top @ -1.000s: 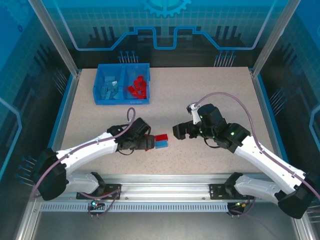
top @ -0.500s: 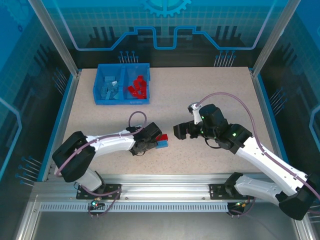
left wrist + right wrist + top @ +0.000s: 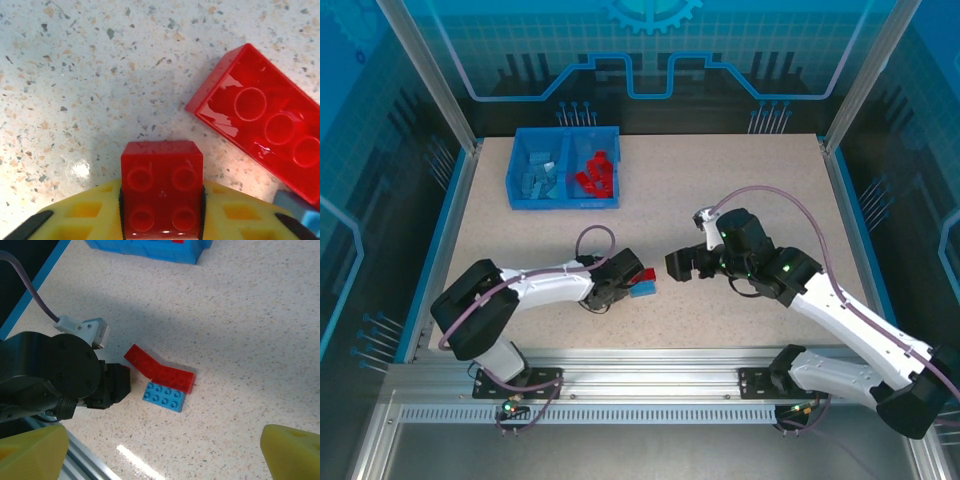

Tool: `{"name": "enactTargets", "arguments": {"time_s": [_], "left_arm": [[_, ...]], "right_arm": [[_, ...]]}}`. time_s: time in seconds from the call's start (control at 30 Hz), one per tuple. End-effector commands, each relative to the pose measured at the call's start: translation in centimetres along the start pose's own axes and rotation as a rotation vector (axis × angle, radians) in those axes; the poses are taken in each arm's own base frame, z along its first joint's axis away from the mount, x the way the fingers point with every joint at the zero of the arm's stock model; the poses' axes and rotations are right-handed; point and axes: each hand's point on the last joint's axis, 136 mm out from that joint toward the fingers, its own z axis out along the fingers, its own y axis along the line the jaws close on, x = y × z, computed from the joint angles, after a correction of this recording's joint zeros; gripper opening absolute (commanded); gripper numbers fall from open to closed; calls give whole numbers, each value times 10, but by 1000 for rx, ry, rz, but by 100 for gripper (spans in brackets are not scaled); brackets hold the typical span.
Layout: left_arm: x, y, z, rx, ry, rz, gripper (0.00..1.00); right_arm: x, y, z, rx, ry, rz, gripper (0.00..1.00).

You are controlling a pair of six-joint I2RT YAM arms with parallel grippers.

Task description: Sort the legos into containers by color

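The robot should next raise its left gripper and swing it outward over the blue bin's container of red legos to release the small square red lego there, because its color matches.
My left gripper (image 3: 161, 202) is shut on a small square red lego (image 3: 161, 167), pinched between its yellow fingers (image 3: 85, 215) low over the table. Just to its right lie a longer red lego (image 3: 265, 125) and a light blue lego (image 3: 306, 216). In the top view, the left gripper (image 3: 623, 281) sits against the red lego (image 3: 642, 273) and blue lego (image 3: 645, 290) at mid-table. My right gripper (image 3: 678, 264) hovers open just right of them, its fingers (image 3: 290, 450) wide apart above bare table. The blue bin (image 3: 565, 204) at the far left holds light blue legos (image 3: 538, 172) in its left container and red legos (image 3: 595, 172) in its right.
The left gripper's black body (image 3: 60, 377) and its cable lie close to the loose legos. A metal rail (image 3: 650, 365) runs along the near table edge. Frame posts (image 3: 425, 75) rise at the far corners. Bare tabletop (image 3: 720, 190) stretches between the bin and the arms.
The left gripper's jaws have gone from wide open to shut on the square red lego. The left arm's elbow swung in and the gripper edged right. The right arm stayed put.
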Motion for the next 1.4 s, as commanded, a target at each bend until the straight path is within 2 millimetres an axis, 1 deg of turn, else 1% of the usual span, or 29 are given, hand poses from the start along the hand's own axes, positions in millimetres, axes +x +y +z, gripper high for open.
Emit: {"name": "enactTargets", "arguments": {"time_s": [0.0,0.07,0.2,0.27,0.33,0.43,0.53,0.63,0.73,0.8,0.87,0.9,0.93,1.0,1.1,1.13,1.2,1.27,1.37], "left_arm": [[-9,6,-15,19,-42,21,28],[-23,2,-33,47,-95,45,23],[-68,-13,-78,107,-240,98,22],[-96,-23,-96,140,-287,105,22],[-129,-33,-110,166,-329,110,22],[-177,-49,-122,187,-385,108,22],[-223,-68,-121,206,-416,96,23],[-269,-88,-111,191,-449,96,23],[-314,-103,-83,178,-456,76,23],[-339,-109,-61,177,-436,47,23],[-360,-113,-40,163,-425,34,24],[-371,-116,-33,153,-433,36,24],[-377,-118,-25,138,-435,49,26],[-392,-126,-14,113,-457,88,31],[-400,-126,-2,91,-447,79,38],[-401,-126,-1,97,-446,69,42],[-403,-125,-6,105,-456,56,55],[-403,-123,-16,113,-465,46,57],[-397,-119,-42,156,-470,9,57]], "right_arm": [[4,21,2,-129,38,-42,100],[6,35,2,-197,49,-71,100],[1,51,0,-241,25,-112,100],[-4,54,-1,-241,10,-119,100],[-7,53,-1,-223,0,-121,100],[-9,47,-1,-185,-7,-113,100],[-8,41,-1,-156,-12,-100,100],[-6,39,-3,-148,-14,-90,100],[-6,38,-7,-140,-20,-84,100],[-6,37,-11,-136,-25,-86,100],[-6,36,-15,-128,-36,-87,100],[-7,35,-18,-123,-42,-88,100],[-7,34,-20,-118,-44,-88,100],[-6,33,-26,-109,-50,-90,100],[-7,30,-33,-99,-68,-89,100],[-7,30,-34,-97,-71,-89,100],[-8,30,-37,-95,-80,-88,100],[-8,30,-37,-95,-84,-87,100],[-9,29,-35,-92,-82,-85,100]]}}
